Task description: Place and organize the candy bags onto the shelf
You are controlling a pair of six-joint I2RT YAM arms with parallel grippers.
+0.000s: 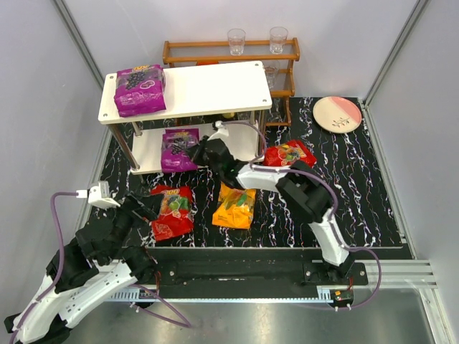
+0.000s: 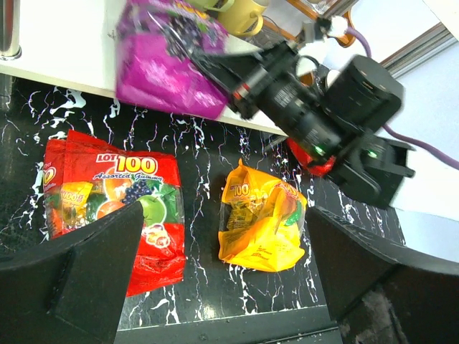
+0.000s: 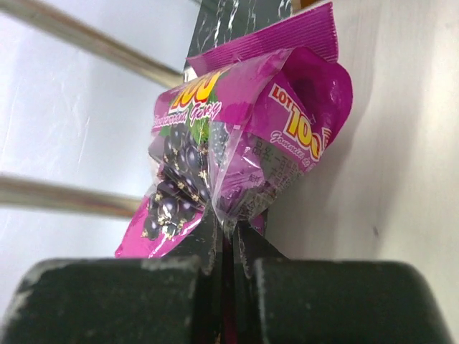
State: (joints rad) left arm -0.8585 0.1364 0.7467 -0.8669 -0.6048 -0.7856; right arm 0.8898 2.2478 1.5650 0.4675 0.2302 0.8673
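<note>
My right gripper lifts up and outward next. It then releases its purple bag on the shelf's top board's bare part [image 1: 191, 89], which lies above it, beside the other purple bag.
One purple candy bag [image 1: 140, 89] lies on the top board of the white shelf [image 1: 208, 86]. A second purple bag [image 1: 178, 149] [image 3: 237, 150] is held just above the lower board, and my right gripper [image 1: 199, 152] [image 3: 228, 236] is shut on its crumpled edge. On the black table lie a red bag [image 1: 172, 211] [image 2: 115, 201], an orange bag [image 1: 235, 206] [image 2: 262, 226] and another red bag [image 1: 289, 153] beside the right arm. My left gripper [image 1: 140, 208] [image 2: 222, 287] hovers open over the table near the front, with nothing between its fingers; the red and orange bags lie just beyond them.
A brown wooden rack [image 1: 229, 54] with three clear glasses [image 1: 236, 40] stands behind the shelf. A pink and white plate [image 1: 337, 113] sits at the back right. Yellow mugs [image 2: 247, 14] show behind the lower board. The shelf's metal legs [image 3: 86, 36] stand close to the right gripper.
</note>
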